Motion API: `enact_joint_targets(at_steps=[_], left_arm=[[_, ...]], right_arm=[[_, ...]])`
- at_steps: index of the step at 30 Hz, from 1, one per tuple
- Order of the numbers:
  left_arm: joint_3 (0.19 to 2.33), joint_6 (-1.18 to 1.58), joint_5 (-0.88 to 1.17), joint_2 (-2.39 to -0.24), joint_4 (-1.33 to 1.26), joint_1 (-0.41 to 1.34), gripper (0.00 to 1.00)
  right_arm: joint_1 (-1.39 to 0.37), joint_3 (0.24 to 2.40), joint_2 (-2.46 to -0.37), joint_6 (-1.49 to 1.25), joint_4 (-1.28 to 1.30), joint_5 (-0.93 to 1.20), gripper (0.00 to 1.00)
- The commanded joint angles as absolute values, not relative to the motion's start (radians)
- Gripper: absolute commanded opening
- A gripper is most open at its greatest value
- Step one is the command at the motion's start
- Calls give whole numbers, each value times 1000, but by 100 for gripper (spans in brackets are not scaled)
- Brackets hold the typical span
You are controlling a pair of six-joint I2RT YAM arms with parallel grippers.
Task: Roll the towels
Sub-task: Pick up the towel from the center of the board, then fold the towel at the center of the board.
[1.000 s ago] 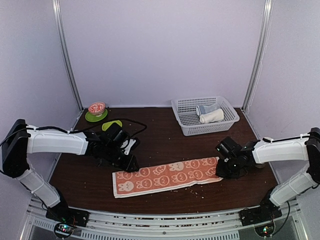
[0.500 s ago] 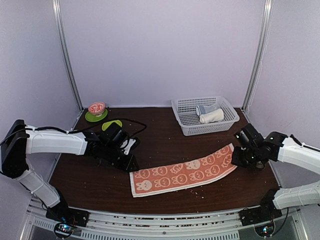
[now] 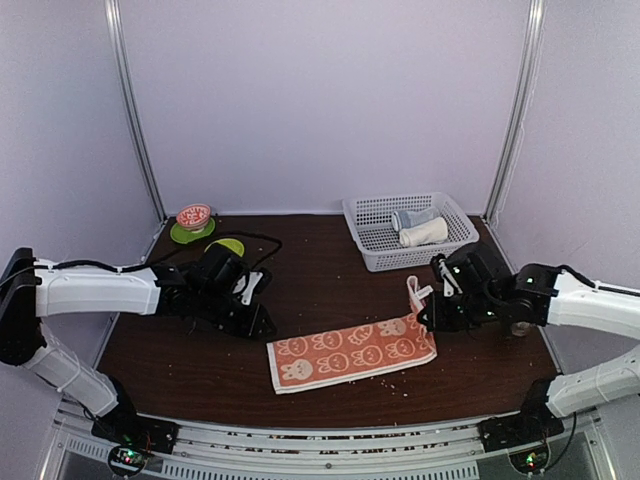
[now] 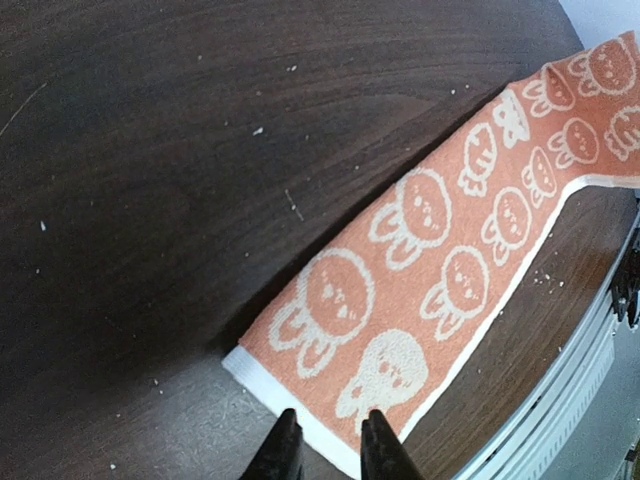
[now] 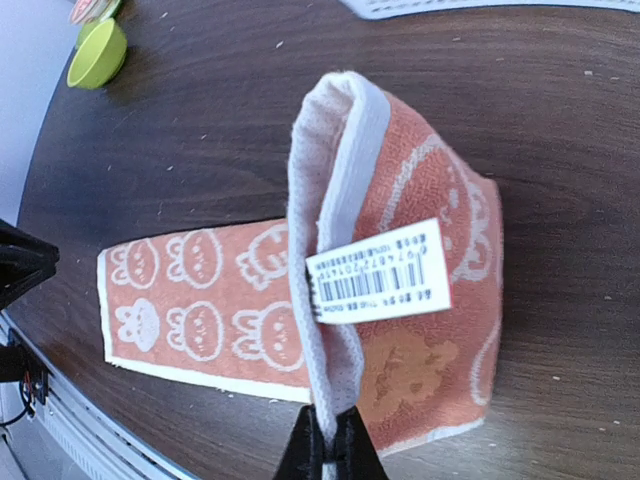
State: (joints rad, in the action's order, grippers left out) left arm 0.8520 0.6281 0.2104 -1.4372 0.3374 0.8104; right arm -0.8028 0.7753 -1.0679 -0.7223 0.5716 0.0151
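The towel's opposite end lies flat, so my right gripper needs to carry the towel's hem left in the top view, down onto that white border, and release it.
An orange-red towel (image 3: 340, 352) with white bunny patterns lies along the table's front, also visible in the left wrist view (image 4: 440, 260). My right gripper (image 3: 428, 312) is shut on the towel's white hem (image 5: 330, 440). It holds the right end lifted and doubled back over the flat part (image 5: 200, 290), with a barcode label (image 5: 378, 271) showing. My left gripper (image 3: 262, 325) hovers low just beside the towel's left end. Its jaws are narrowly open with nothing between them (image 4: 328, 440), and the white border lies just ahead. A rolled cream-white towel (image 3: 424, 234) lies in the basket.
A white mesh basket (image 3: 372, 262) at the back right also holds a pale grey-blue bundle (image 3: 410, 218). A small bowl on a green plate (image 3: 193, 217) and a green bowl (image 3: 228, 247) sit at the back left. The table's front edge runs close below the towel.
My right gripper has swung back left with the towel's right end, folding it over the flat part. The towel lies shorter and further right than a second ago. The left arm barely moved.
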Motion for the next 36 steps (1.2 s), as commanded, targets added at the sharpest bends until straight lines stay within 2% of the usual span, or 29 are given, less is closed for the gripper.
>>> enact_joint_targets(at_steps=[1, 9, 15, 36], left_arm=[[795, 672, 178, -1383, 304, 806, 22], [694, 711, 131, -1266, 301, 806, 21], [609, 749, 103, -1188, 287, 806, 21], [519, 784, 78, -1116, 281, 805, 20]], right_arm=[[-921, 837, -1198, -780, 383, 60, 0], [-1108, 1051, -1552, -801, 282, 106, 0], [-1157, 1199, -1740, -803, 313, 140, 0], [-1226, 1346, -1896, -831, 380, 142, 0]])
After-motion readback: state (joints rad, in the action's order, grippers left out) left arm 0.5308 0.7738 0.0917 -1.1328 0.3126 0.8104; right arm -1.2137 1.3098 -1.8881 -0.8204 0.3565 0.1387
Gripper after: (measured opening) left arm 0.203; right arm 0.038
